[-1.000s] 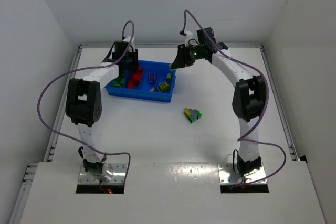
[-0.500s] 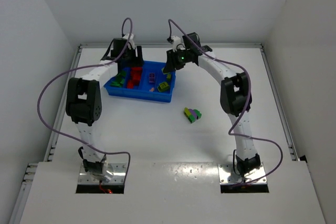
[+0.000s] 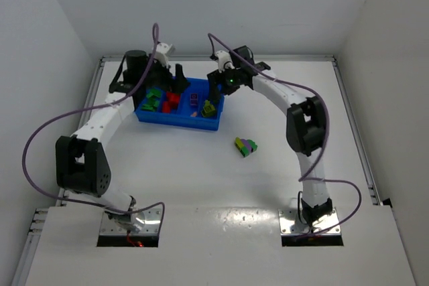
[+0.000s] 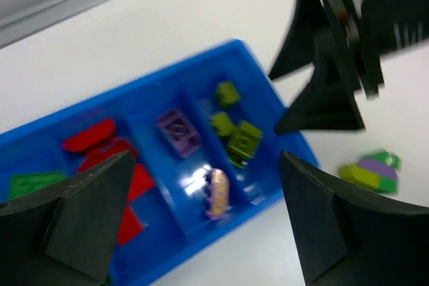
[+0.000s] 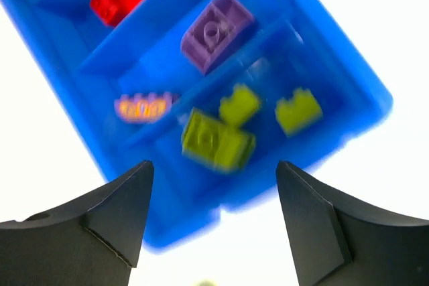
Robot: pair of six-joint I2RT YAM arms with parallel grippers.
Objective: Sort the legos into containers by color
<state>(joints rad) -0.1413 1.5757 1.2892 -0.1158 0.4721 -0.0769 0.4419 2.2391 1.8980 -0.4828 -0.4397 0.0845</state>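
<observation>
I should next move my left gripper to the right in the top view, back and down onto the clump's yellow-green brick (image 3: 239, 143), because the clump is still outside the tray (image 3: 175, 121).
The blue tray (image 3: 175, 121) holds the sorted legos: green (image 4: 32, 183), red (image 4: 100, 144), purple (image 4: 177, 129) and yellow-green (image 4: 236, 136) bricks, each colour in its own container. A multicoloured clump (image 3: 246, 146) lies on the table to the tray's right, and shows as the clump (image 4: 373, 168) in the left wrist view. My left gripper (image 4: 208, 222) hovers open over the tray with nothing between its fingers. Above the right end container, over the yellow-green bricks (image 5: 218, 140), my right gripper (image 5: 214, 226) is open and empty too. From above, the left gripper (image 3: 176, 87) and right gripper (image 3: 214, 90) both hang over the tray.
White walls close in the table on three sides, with a raised rail (image 3: 338, 72) along its edges. Purple cables loop off both arms. Both arm bases (image 3: 127, 219) sit at the near edge.
Both grippers have gone from shut to open. The right gripper moved left over the tray's right end. The left arm's elbow swung out to the left and down.
</observation>
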